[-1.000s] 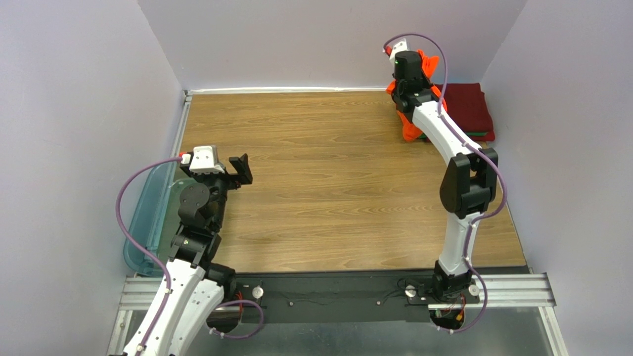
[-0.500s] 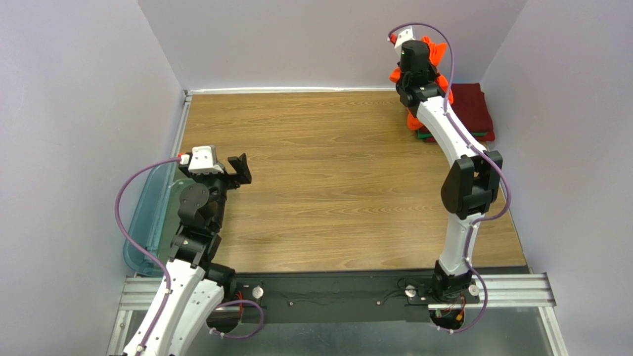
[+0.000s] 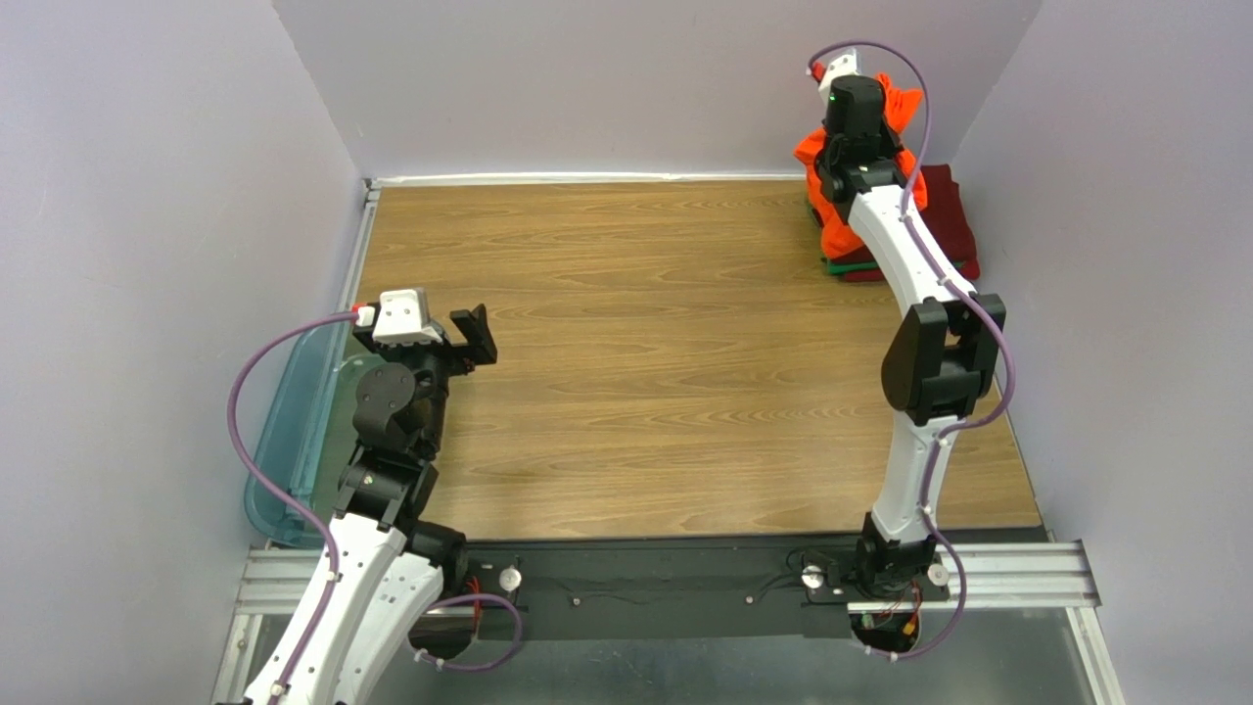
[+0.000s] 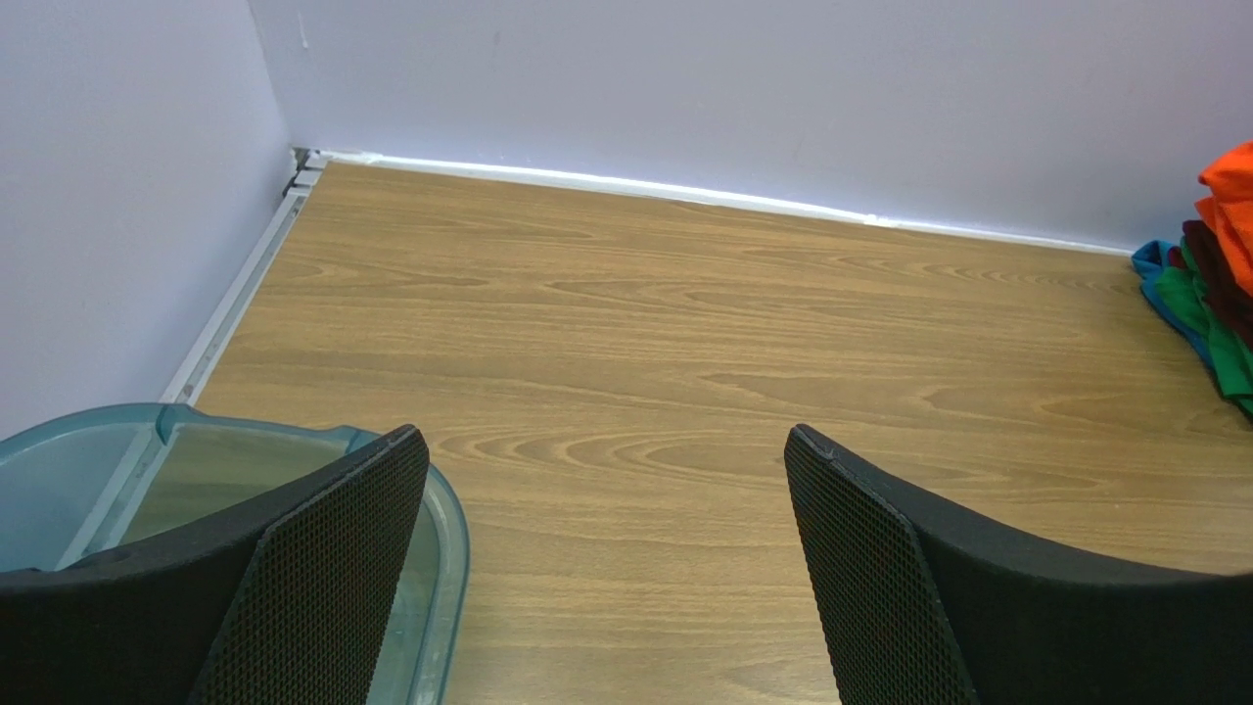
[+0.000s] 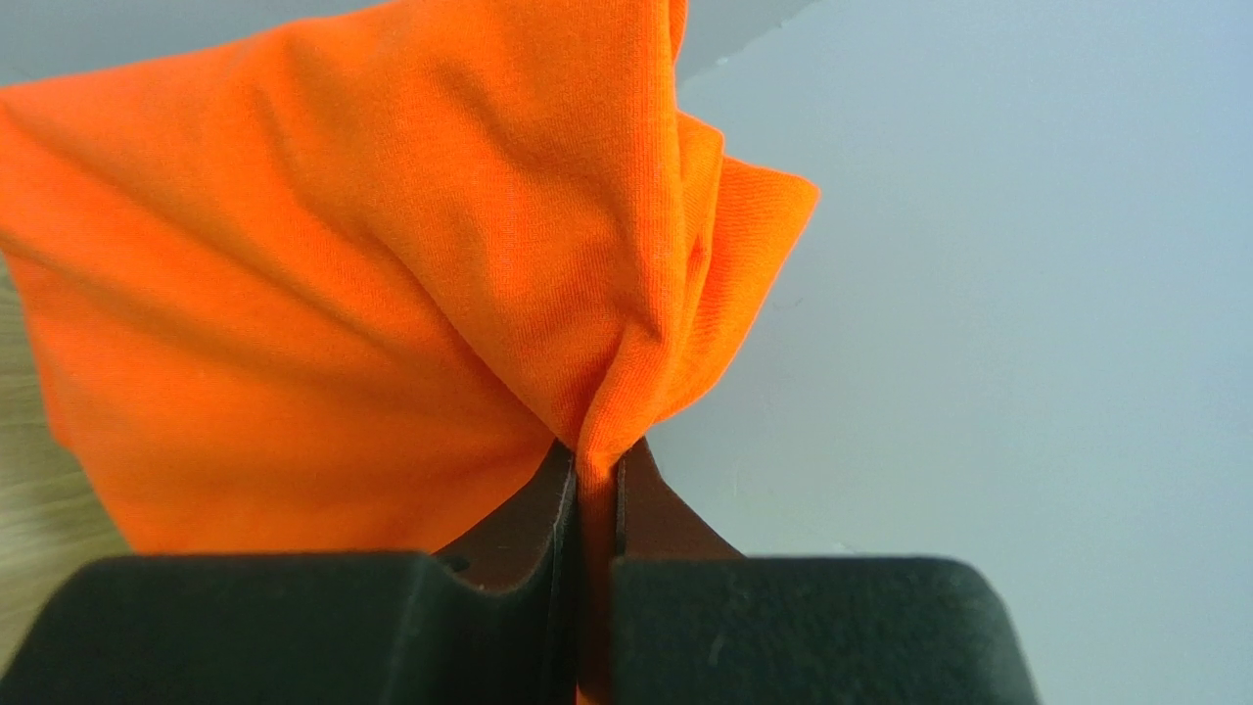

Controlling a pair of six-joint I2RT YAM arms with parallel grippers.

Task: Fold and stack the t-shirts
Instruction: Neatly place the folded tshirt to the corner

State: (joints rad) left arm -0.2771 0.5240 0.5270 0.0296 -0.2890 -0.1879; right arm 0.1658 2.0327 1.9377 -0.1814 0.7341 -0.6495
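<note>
I will move my right gripper to the right in the top view and down and let go of the fold of the orange t-shirt, because the stack's maroon top lies bare on its right side.
My right gripper [image 3: 871,100] is raised at the far right corner, shut on a fold of the bright orange t-shirt [image 3: 824,165], which hangs down over the stack of folded t-shirts [image 3: 941,213]; the stack's top is dark maroon, with green and red edges below. In the right wrist view the orange cloth [image 5: 368,279] bunches out of the shut gripper [image 5: 596,470]. My left gripper [image 3: 474,335] is open and empty over the table's left side, next to the bin. In the left wrist view its gripper [image 4: 606,456] has wide-spread jaws, and the stack [image 4: 1214,287] shows at the far right.
A translucent blue-grey plastic bin [image 3: 287,426] lies at the table's left edge, also in the left wrist view [image 4: 88,470]. Grey walls close in the wooden table [image 3: 647,353] at the back and both sides. A black rail runs along the near edge.
My right gripper has carried the orange t-shirt rightward and toward the back wall, from left of the stack to above it. The left arm has not moved.
</note>
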